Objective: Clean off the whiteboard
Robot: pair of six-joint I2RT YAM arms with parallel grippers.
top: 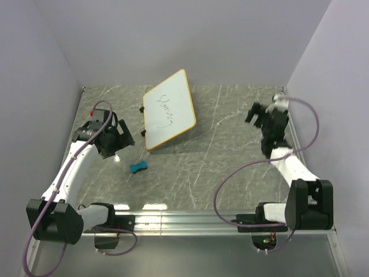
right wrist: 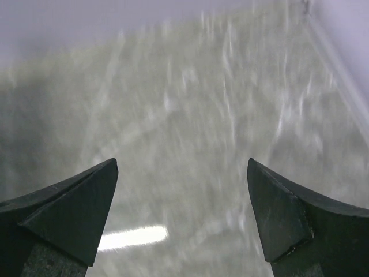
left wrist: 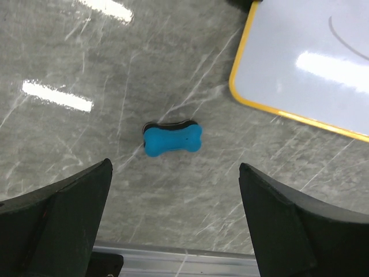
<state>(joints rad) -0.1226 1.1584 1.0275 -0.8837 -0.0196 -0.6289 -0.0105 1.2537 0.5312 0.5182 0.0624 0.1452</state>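
My right gripper moves to the left in the top view next, onto the whiteboard's long framed edge facing it, since that edge stands raised off the table.
The whiteboard (top: 169, 109) lies tilted on the marble table at back centre, white with an orange-tan frame, black scribbles on its face and black clips on its left edge. Its corner (left wrist: 300, 63) shows at the top right of the left wrist view. A small blue bow-tie-shaped eraser (top: 138, 167) lies on the table in front of the board; seen from the left wrist, the eraser (left wrist: 172, 139) is ahead of the fingers. My left gripper (top: 122, 140) hovers left of the board, open and empty (left wrist: 176, 167). My right gripper (top: 255, 113) is raised at the far right, open and empty (right wrist: 183, 164).
Grey-white walls close the table on three sides. A metal rail (top: 184, 221) runs along the near edge between the arm bases. The right wrist view is blurred and shows only marble tabletop and a wall.
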